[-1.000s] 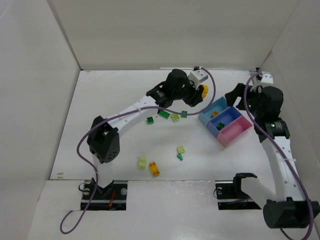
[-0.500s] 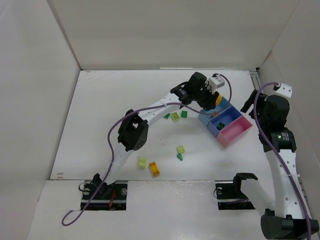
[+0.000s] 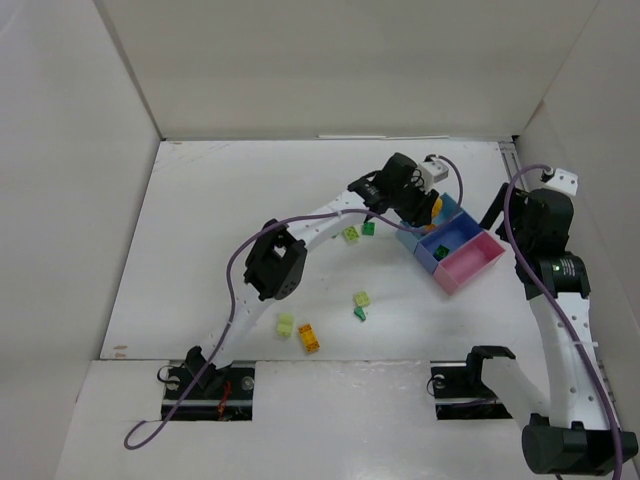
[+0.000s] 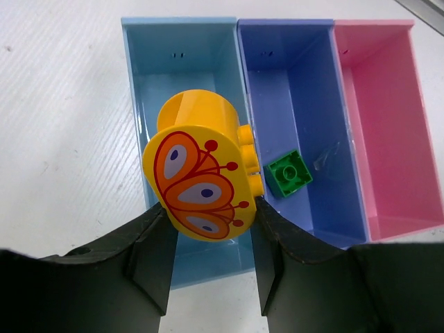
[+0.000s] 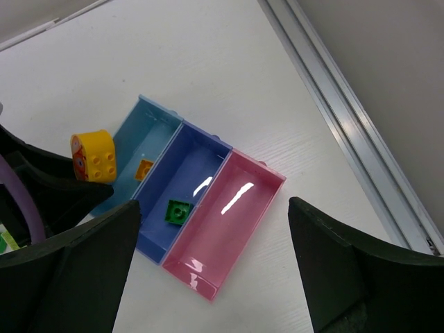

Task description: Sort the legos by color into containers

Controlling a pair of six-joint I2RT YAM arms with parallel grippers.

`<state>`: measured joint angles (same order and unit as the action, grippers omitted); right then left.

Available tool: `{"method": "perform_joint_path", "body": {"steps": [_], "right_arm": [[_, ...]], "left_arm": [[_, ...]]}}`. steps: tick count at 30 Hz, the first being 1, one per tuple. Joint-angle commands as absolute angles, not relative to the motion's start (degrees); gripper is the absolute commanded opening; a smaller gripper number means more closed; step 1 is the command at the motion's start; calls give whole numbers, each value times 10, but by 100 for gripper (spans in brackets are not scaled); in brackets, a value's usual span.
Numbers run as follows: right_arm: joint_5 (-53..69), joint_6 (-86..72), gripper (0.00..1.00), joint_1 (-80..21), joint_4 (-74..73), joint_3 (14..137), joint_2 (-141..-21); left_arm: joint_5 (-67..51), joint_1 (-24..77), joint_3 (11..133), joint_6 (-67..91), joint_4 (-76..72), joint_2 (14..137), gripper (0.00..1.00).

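Note:
The green lego beyond the lime one lies unsorted. The right gripper shifts to the left in the top view next, past the bins, then down onto it.
My left gripper (image 4: 211, 229) is shut on a rounded orange-yellow lego with a butterfly print (image 4: 201, 173) and holds it over the light blue bin (image 4: 133, 90); in the top view this gripper (image 3: 425, 205) is at the bins' far end. The darker blue bin (image 4: 305, 83) holds one green lego (image 4: 288, 173). The pink bin (image 4: 381, 125) holds nothing. My right gripper (image 5: 214, 208) is open and empty, above the bins. In the right wrist view a small orange lego (image 5: 143, 168) lies in the light blue bin.
Loose legos lie on the table: a lime one (image 3: 351, 234) and a green one (image 3: 368, 228) left of the bins, a lime (image 3: 362, 299) and a green (image 3: 358, 313) mid-table, a lime (image 3: 285, 325) and an orange (image 3: 309, 338) nearer the front. White walls enclose the table.
My left arm has reached right, carrying the butterfly lego from the table's back middle to above the light blue bin. My right arm has drawn back to the right.

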<state>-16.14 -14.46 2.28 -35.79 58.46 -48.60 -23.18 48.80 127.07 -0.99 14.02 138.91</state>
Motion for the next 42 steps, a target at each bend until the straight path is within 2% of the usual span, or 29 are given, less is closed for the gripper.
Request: {"method": "perform_joint_path", "body": {"steps": [1, 3, 5, 7, 8, 13, 15, 18, 19, 21, 25, 28, 29, 31, 33, 37, 42], "right_arm": [[-164, -138, 92, 26, -357, 601, -473], [-164, -138, 92, 26, -362, 601, -473], [-164, -138, 92, 26, -362, 601, -473], [-164, -138, 92, 26, -362, 601, -473], [-164, -138, 92, 26, -362, 601, -473], [-164, -138, 92, 26, -357, 601, -473], [-156, -131, 92, 26, -350, 596, -473], [-133, -118, 92, 26, -336, 588, -473], [-124, -118, 92, 26, -327, 583, -478], [-81, -103, 92, 26, -300, 577, -484], [15, -54, 92, 26, -244, 564, -509], [34, -25, 92, -28, -212, 564, -550], [17, -19, 92, -83, -207, 581, -565], [-41, 4, 92, -148, -201, 602, -621], [-68, 12, 92, -231, -201, 645, -669], [-47, 48, 91, -303, -196, 721, -828], [-46, 97, 88, -365, -191, 804, -959]], "left_arm": [[-228, 490, 1300, 4, 131, 1381, 33], [-228, 490, 1300, 4, 131, 1381, 37], [-228, 490, 1294, 4, 131, 1375, 45], [-228, 490, 1288, -2, 131, 1368, 47], [-234, 490, 1288, -10, 131, 1362, 54], [-234, 490, 1281, -16, 148, 1350, 60], [-234, 490, 1275, -21, 155, 1333, 65], [-234, 490, 1232, -21, 155, 1292, 85], [-234, 483, 1182, -21, 143, 1248, 93], [-216, 471, 1114, -8, 104, 1194, 100], [-174, 418, 951, 52, 40, 1055, 100], [-98, 362, 864, 100, 40, 970, 100], [-65, 352, 848, 138, 52, 943, 100], [-1, 315, 812, 170, 90, 926, 100], [6, 274, 782, 201, 112, 914, 100], [0, 238, 724, 239, 118, 901, 100], [34, 233, 702, 259, 123, 896, 100]]}}
